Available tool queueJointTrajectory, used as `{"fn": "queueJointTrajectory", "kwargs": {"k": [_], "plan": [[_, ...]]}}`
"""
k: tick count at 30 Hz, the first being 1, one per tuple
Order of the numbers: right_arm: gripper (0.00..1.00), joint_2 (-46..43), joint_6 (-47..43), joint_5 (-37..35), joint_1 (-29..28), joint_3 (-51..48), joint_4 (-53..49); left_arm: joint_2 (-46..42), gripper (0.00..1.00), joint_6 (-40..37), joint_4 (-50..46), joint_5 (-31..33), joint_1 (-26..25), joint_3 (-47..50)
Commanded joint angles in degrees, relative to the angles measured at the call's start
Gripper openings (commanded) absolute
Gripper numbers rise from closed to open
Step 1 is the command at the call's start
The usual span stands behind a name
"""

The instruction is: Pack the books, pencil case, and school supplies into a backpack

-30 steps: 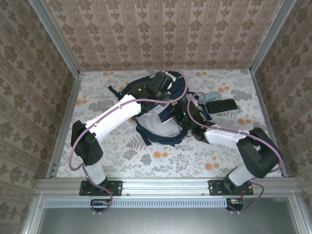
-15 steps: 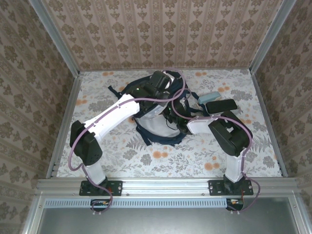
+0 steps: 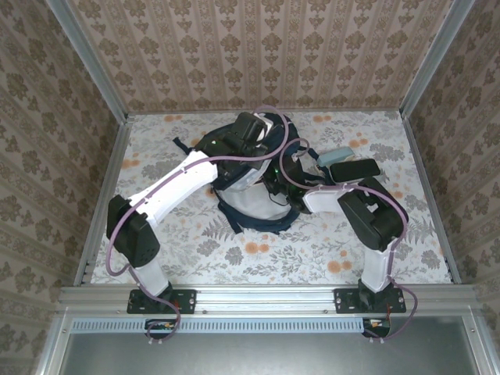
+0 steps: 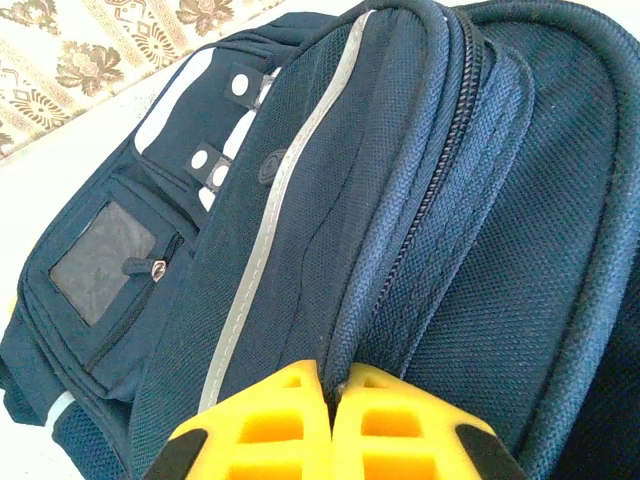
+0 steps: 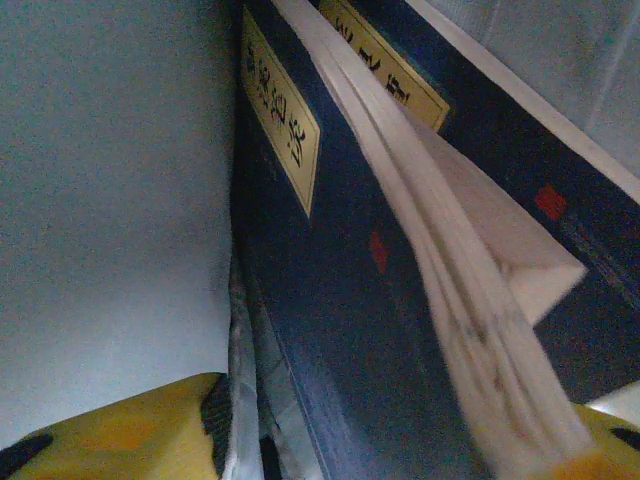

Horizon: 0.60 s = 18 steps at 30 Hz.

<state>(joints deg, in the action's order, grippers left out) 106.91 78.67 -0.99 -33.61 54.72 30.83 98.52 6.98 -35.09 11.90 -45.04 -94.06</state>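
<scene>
My left gripper moves the zipper rim down toward the backpack's body next and then releases it, since the books stand inside.
The navy backpack [image 3: 258, 205] lies mid-table with its mouth held up. My left gripper [image 4: 335, 385] is shut on the backpack's [image 4: 300, 220] zipper rim, a fold of navy fabric pinched between the yellow fingers [image 4: 270, 420]. Seen from the top, the left gripper [image 3: 264, 141] sits at the bag's far end. My right gripper [image 3: 275, 183] reaches into the bag from the right. Dark navy books [image 5: 340, 300] with yellow title labels and pale page edges stand between its parted fingers [image 5: 120, 430], against the grey lining; the right gripper [image 5: 400, 445] is open.
A black oblong case [image 3: 355, 168] and a pale blue-grey item [image 3: 336, 155] lie right of the bag. Dark straps [image 3: 187, 144] trail off its left side. Patterned walls close in the back and both sides. My right elbow [image 3: 379, 215] stands high near the right front.
The right arm swung left and folded its elbow up, bringing its gripper into the bag; its jaws have parted round the books. The left arm lifted the bag's rim slightly.
</scene>
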Motion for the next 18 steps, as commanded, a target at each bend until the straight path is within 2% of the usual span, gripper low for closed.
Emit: {"fn": "queueJointTrajectory", "kwargs": {"k": [1,4,7,13,16,18], "plan": [[0.6,-5.4,2.6,4.7,0.5,-3.1,-6.6,-3.7,0.0,3.0,3.5,0.1,1.3,0.3],[0.64,-9.2,3.7,6.5,0.5,-6.1,-10.1,-4.1,0.0,3.6,3.9,-1.4,1.7,1.2],[0.65,-13.3,3.5,7.6,0.5,-9.4,-12.3,-4.0,0.0,3.5,3.8,-5.6,2.0,1.7],[0.65,-25.2,2.3,3.7,-0.1,-15.6,-22.1,-3.6,0.01,5.6,4.9,-11.2,2.8,4.0],[0.65,-33.0,1.6,0.3,-0.2,-18.7,-29.5,-4.2,0.08,7.0,6.0,-13.3,2.9,5.7],[0.64,-38.1,-0.8,-3.1,-0.2,-19.1,-36.0,-4.8,0.2,8.7,6.3,-15.1,3.5,7.0]]}}
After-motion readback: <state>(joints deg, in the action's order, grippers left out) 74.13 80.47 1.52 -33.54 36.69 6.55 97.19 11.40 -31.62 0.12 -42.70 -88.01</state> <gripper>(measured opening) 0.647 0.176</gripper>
